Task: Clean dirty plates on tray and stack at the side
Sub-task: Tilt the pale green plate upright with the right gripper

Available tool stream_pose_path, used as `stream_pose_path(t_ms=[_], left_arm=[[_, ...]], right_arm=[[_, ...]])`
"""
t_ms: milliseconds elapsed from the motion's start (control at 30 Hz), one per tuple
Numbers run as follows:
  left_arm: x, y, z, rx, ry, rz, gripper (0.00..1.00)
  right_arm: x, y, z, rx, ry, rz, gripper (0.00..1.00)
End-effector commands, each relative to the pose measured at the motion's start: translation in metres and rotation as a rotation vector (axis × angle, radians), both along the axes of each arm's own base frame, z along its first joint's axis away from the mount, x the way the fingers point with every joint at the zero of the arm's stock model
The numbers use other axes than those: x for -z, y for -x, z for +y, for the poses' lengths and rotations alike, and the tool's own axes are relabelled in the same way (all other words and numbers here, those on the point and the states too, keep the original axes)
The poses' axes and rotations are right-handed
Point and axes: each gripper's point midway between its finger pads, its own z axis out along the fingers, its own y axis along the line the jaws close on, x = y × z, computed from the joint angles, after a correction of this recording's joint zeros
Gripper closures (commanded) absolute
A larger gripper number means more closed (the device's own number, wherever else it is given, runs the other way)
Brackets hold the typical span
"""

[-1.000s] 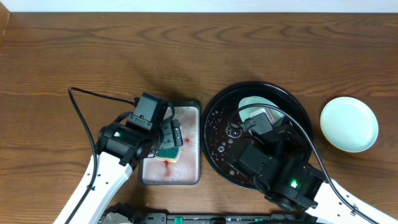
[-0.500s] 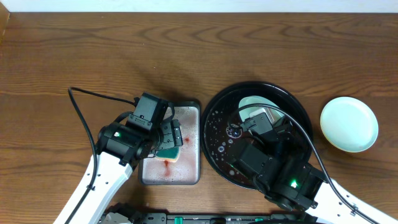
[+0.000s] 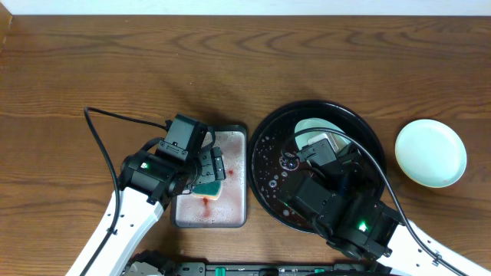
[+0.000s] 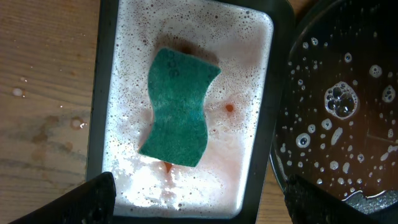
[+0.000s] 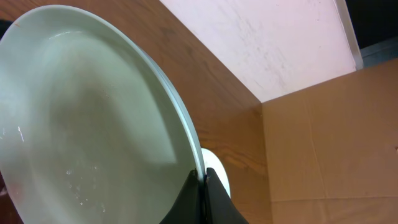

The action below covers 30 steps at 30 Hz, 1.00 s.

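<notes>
Next, my right gripper swings to the right in the overhead view and releases its plate level onto the second mint plate (image 3: 431,153) (image 5: 216,170), since that lies flat for stacking.
My right gripper (image 5: 202,186) is shut on the rim of a pale mint plate (image 5: 93,124). It holds the plate tilted on edge above the black tray (image 3: 268,153), and the plate's wet face shows droplets. From overhead only the top of this plate (image 3: 314,126) shows past my right arm. A second mint plate (image 3: 430,152) lies flat on the table right of the tray, and its edge (image 5: 219,174) shows behind the fingers. My left gripper (image 4: 205,208) stands open over the grey tray (image 4: 106,93), just short of the teal sponge (image 4: 180,109), touching nothing.
The grey tray holds pink-tinged foamy water, and the sponge (image 3: 209,186) lies in it. The black tray's wet, bubbly floor (image 4: 348,93) sits right beside the grey tray. A cardboard box (image 5: 329,149) and a pale wall stand beyond the table's far edge.
</notes>
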Motion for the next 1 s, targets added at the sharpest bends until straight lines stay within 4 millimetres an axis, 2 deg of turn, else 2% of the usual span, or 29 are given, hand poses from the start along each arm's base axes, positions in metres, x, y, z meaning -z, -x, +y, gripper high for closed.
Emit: stream_pose_path(t_ms=[0, 767, 967], left_arm=[[-0.0012, -0.0003, 0.0018, -0.001, -0.003, -0.004, 0.13], [-0.0012, -0.0003, 0.0017, -0.001, -0.002, -0.004, 0.13], [-0.0012, -0.0003, 0.0017, -0.001, -0.002, -0.004, 0.13]], right_arm=[[-0.0163, -0.0008, -0.0010, 0.010, -0.012, -0.054, 0.99], [-0.0160, -0.0005, -0.0014, 0.010, -0.011, -0.052, 0.99], [-0.0136, -0.0038, -0.0088, 0.097, -0.148, -0.091, 0.99]])
